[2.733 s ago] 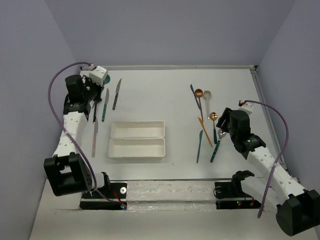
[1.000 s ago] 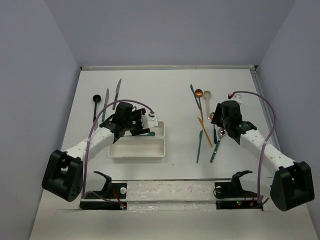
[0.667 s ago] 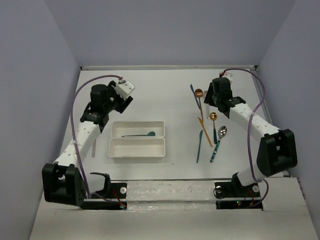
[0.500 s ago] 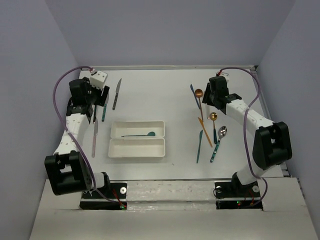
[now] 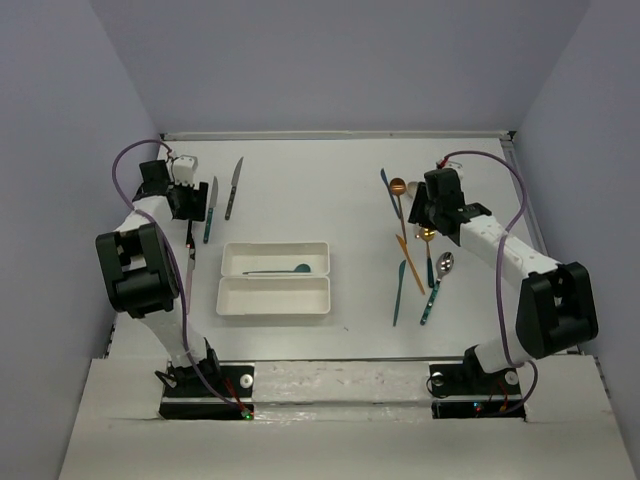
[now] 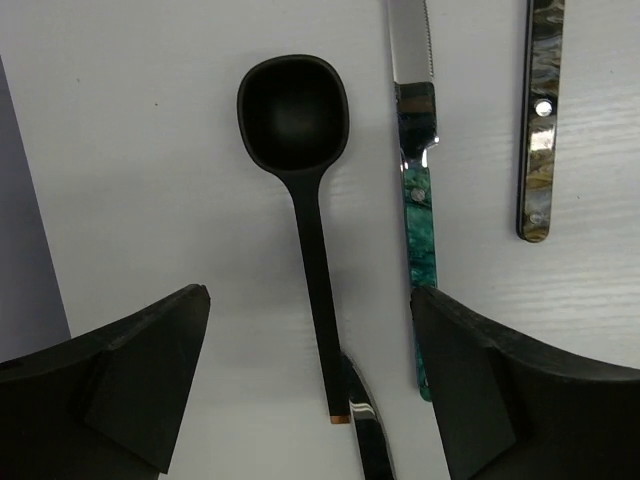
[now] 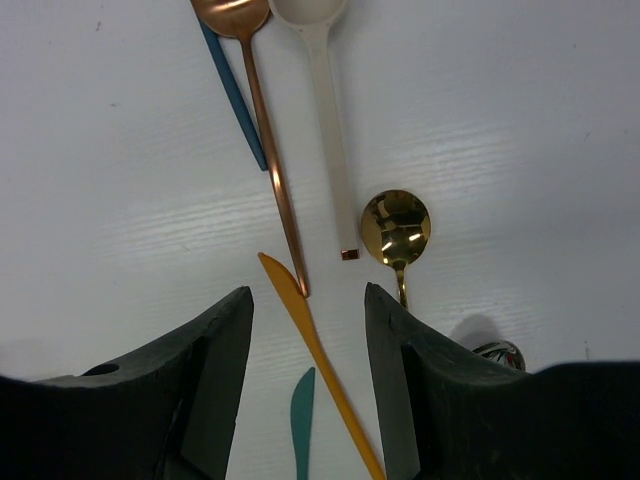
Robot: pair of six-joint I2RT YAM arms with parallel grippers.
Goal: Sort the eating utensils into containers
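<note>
The knife blade touches the end of the spoon's handle, but the part near the spoon's bowl is clear of it. My left gripper needs to lower next onto the black spoon's handle near its bowl [image 6: 312,236].
Two white containers lie side by side mid-table, the back tray [image 5: 275,257] holding a teal spoon [image 5: 282,270] and the front tray [image 5: 273,297] bare. My left gripper [image 6: 308,300] [image 5: 186,200] stands open, astride the handle of a black spoon [image 6: 309,240]; a teal-handled knife [image 6: 416,210] lies by its right finger. My right gripper [image 7: 307,295] [image 5: 425,217] is open over the orange knife [image 7: 322,365] and the end of the copper spoon [image 7: 272,160]. A cream spoon [image 7: 327,120], a gold spoon [image 7: 396,224] and a dark blue knife [image 7: 236,98] lie close by.
A marbled-handle knife [image 6: 539,130] lies right of the teal-handled one, and another knife's blade [image 6: 368,445] touches the black spoon's end. A teal knife [image 7: 300,425] and a silver spoon [image 7: 497,352] lie near the right gripper. The side wall [image 6: 25,260] runs just left of the black spoon.
The left arm left the teal spoon in the back tray, swung to the far-left utensils and opened wider over the black spoon. The right gripper came back from the far spoons toward the orange knife.
</note>
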